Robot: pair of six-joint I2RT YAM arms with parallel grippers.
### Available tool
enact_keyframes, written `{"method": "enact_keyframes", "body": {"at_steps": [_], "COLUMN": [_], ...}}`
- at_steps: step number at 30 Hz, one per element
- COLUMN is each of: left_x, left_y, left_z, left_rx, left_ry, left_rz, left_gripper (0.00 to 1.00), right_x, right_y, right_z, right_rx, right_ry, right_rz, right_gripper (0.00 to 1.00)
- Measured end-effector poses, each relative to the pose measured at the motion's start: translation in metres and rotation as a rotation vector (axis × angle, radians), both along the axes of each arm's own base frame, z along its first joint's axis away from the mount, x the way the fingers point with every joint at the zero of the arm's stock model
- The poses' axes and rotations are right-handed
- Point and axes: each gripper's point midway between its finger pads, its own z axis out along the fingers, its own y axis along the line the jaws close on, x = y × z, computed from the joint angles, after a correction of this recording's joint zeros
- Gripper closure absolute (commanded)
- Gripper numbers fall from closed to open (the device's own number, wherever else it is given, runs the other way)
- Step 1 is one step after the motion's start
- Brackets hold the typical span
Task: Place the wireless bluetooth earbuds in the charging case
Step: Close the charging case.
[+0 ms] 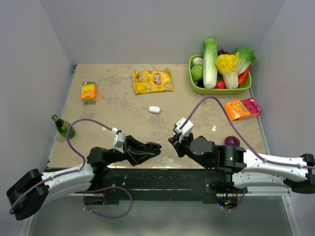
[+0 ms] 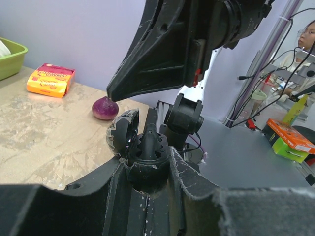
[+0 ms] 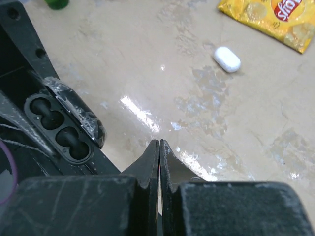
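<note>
The bare tabletop by the white case (image 1: 148,123) is outward of my left gripper, so my left gripper should next go down and outward, tip down and let go of the charging case there.
My left gripper (image 1: 149,147) is shut on the charging case (image 1: 153,146), a small black case with its lid open, near the table's front edge. In the left wrist view the case (image 2: 147,147) sits between the fingers with the lid (image 2: 123,133) tipped left. The right wrist view shows its two dark wells (image 3: 60,129); I cannot tell whether earbuds sit in them. No loose earbuds show. My right gripper (image 1: 173,139) is shut on nothing, just right of the case, its fingertips (image 3: 159,145) pressed together over bare table.
A white pill-shaped case (image 1: 154,109) (image 3: 227,59) lies mid-table. Behind it are a yellow chip bag (image 1: 153,81) and a green basket (image 1: 197,87) of vegetables. An orange packet (image 1: 242,108), a purple onion (image 1: 232,141), a green bottle (image 1: 63,127) and an orange box (image 1: 89,91) lie around.
</note>
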Motion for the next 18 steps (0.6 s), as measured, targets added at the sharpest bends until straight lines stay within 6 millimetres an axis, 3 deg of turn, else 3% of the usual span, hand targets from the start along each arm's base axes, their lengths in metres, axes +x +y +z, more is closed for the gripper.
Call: {"method": "enact_keyframes", "body": {"at_steps": [8, 18], "left_x": [-0.006, -0.009], "left_y": [-0.001, 0.002], "left_z": [-0.001, 0.003], "left_rx": [0.012, 0.007], "left_ry": [-0.038, -0.085], "left_rz": [-0.024, -0.020], "left_gripper": [1.00, 1.00], "right_x": [0.014, -0.004], "right_y": [0.009, 0.034], "right_z": [-0.016, -0.019], "right_rx": [-0.037, 0.014], "right_ry": [0.063, 0.147], "right_rz": [-0.018, 0.155], "right_gripper": [1.00, 1.00]}}
